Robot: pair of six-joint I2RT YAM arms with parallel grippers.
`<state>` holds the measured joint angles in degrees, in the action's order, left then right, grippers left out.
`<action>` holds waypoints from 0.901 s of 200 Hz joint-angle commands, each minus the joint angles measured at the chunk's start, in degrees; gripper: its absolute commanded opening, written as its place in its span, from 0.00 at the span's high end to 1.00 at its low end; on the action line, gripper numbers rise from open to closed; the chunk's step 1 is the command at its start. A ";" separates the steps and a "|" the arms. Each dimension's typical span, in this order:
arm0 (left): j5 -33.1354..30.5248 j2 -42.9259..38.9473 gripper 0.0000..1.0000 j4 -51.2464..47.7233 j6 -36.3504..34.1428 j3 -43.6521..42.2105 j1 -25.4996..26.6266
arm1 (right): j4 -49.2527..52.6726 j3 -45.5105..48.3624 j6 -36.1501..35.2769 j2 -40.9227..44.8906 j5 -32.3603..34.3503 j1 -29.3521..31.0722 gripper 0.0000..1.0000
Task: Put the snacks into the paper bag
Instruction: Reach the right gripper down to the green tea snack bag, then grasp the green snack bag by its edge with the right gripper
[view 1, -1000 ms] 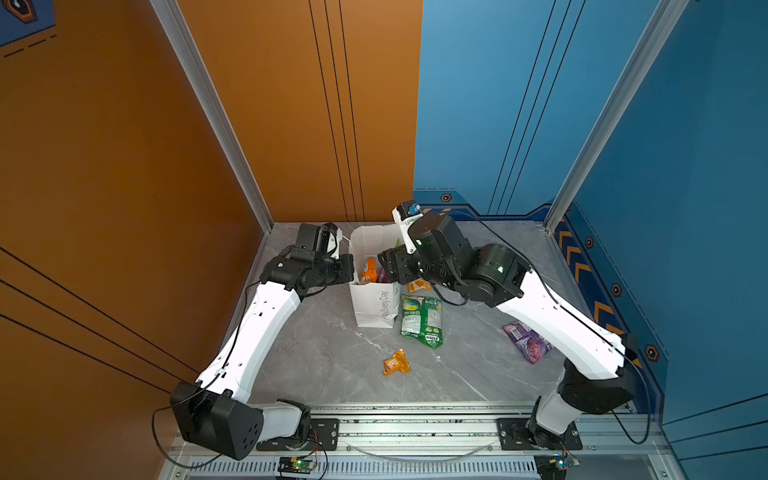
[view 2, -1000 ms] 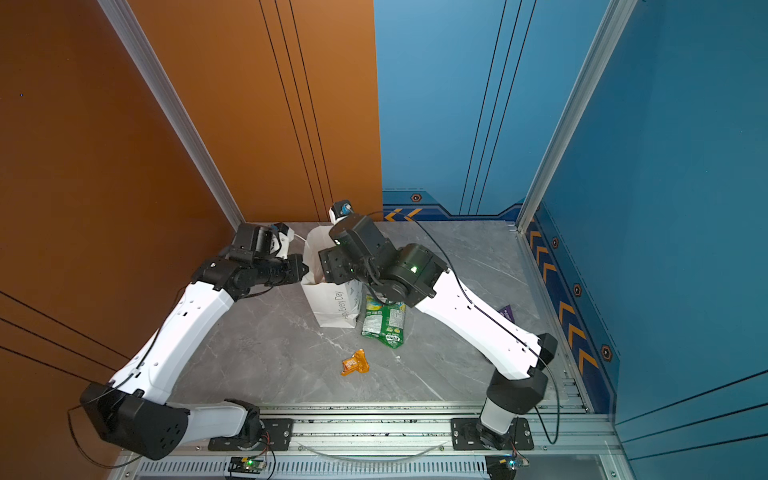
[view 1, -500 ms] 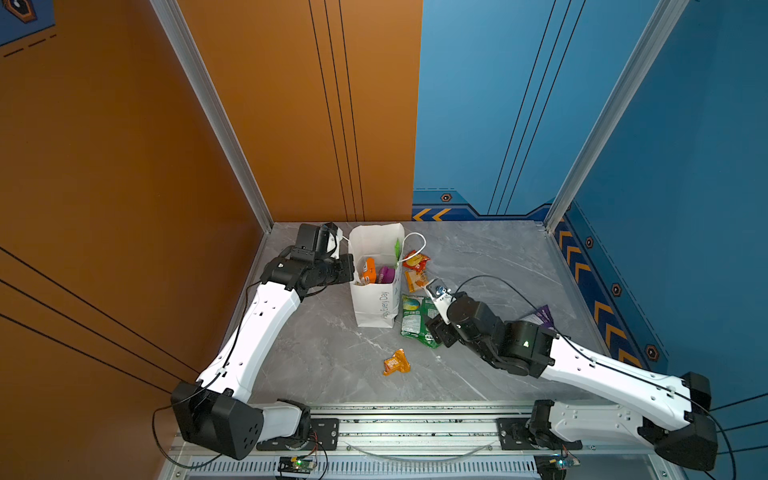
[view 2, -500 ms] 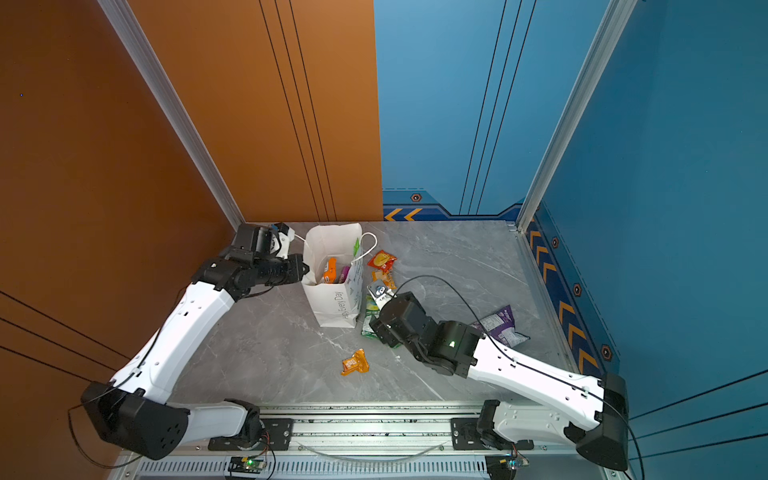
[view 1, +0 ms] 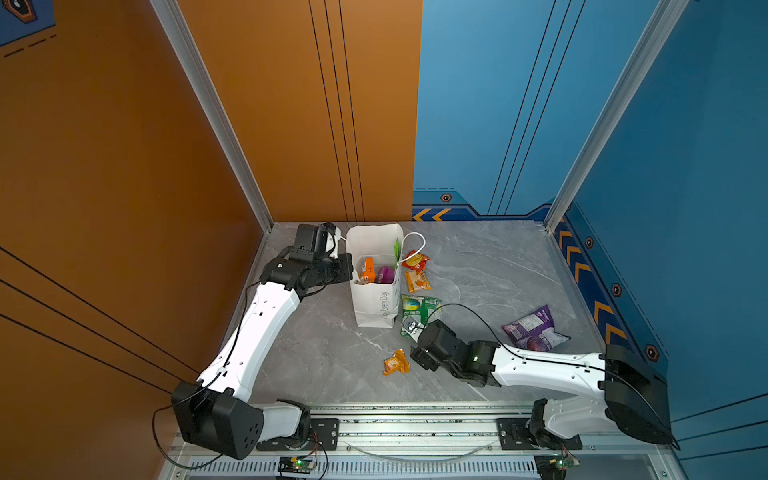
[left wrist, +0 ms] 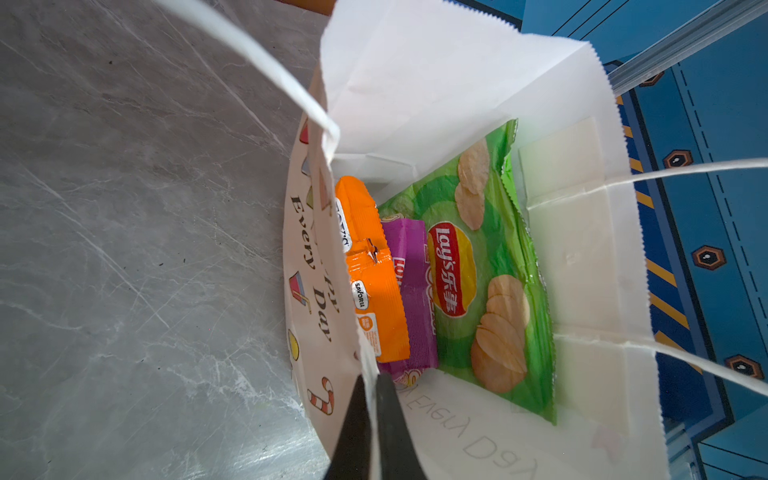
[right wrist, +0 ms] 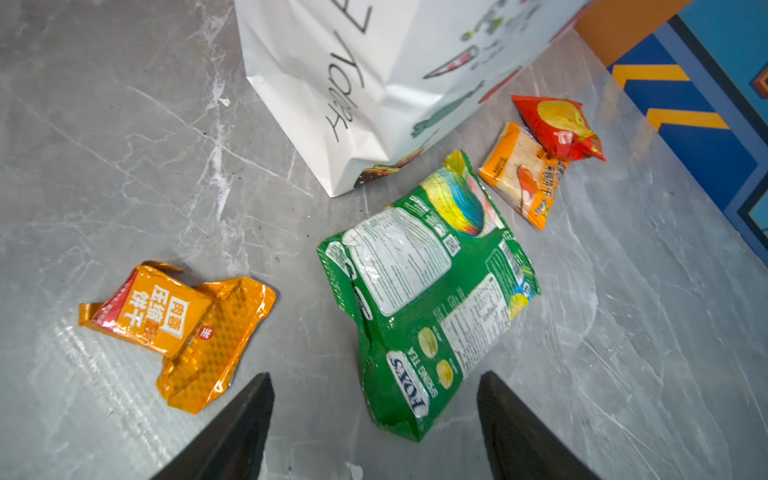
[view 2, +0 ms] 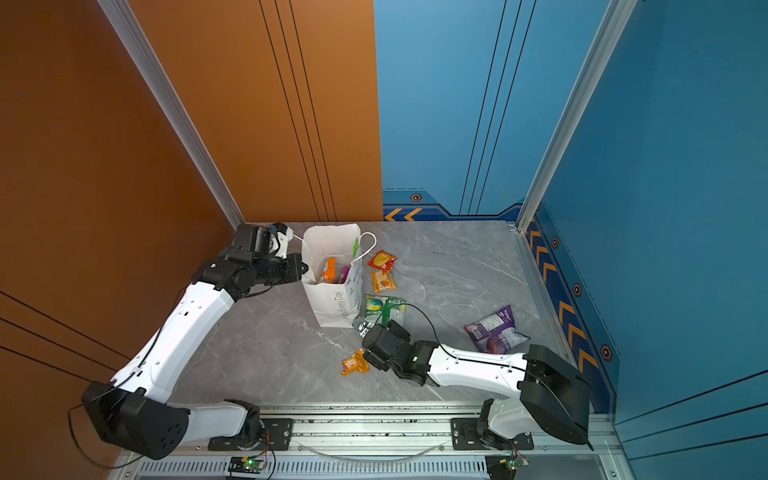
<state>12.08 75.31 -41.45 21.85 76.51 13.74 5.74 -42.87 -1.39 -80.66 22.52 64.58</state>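
Observation:
My right gripper needs to lower outward, with open fingers around the near end of the green Fox's bag (right wrist: 424,282), then close, as that end points between them.
The white paper bag (view 1: 374,305) stands upright, and my left gripper (left wrist: 371,386) is shut on its rim. Inside it lie a green Lay's packet (left wrist: 490,282), a purple packet (left wrist: 415,299) and an orange packet (left wrist: 374,291). My right gripper (right wrist: 375,374) hangs open low over the table, with the near end of the green Fox's bag (right wrist: 424,282) between its fingers, untouched. A small orange packet (right wrist: 174,328) lies just beside it. A red packet (right wrist: 557,129) and an orange biscuit packet (right wrist: 523,174) lie beside the paper bag. The purple grape bag (view 1: 532,330) lies far right.
The grey marble table (view 1: 478,270) is walled by an orange panel at the left and back and by blue panels at the right. A metal rail (view 1: 415,415) carrying both arm bases runs along the front edge. One white cord handle (view 1: 411,245) hangs outside the bag.
My right arm has swung away from the bag's mouth, down and toward the table's front, and now sits low by the green Fox's bag. The left arm has not moved.

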 commanded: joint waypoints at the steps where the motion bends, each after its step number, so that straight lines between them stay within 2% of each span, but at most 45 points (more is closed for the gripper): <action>1: -0.95 -0.43 1.00 1.92 -1.98 -0.75 -0.88 | -4.84 0.39 -3.15 -3.19 0.04 0.69 0.21; 104: -0.50 -0.60 1.00 1.92 -1.98 -0.84 -0.93 | -1.64 -7.08 -4.67 -18.51 10.26 -0.68 0.22; 125: -0.49 -0.65 1.00 1.90 -1.98 -0.84 -0.95 | -1.60 -7.66 -5.18 -20.05 11.38 -0.75 0.27; 155: -0.39 -0.61 1.00 1.93 -1.98 -0.80 -0.91 | -2.49 -7.49 -5.47 -21.74 14.01 -0.85 0.37; 171: -0.55 -0.61 1.00 1.91 -1.98 -0.82 -0.91 | -0.69 -8.68 -4.89 -22.38 14.18 -0.94 0.58; 180: -0.57 -0.58 1.00 1.90 -2.09 -0.83 -0.91 | 1.33 -9.89 -4.23 -22.70 13.72 -0.80 0.63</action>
<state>12.08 75.31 -41.43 21.85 76.49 13.43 2.85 -50.04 -6.59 -101.80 34.33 63.96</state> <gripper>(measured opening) 0.048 0.430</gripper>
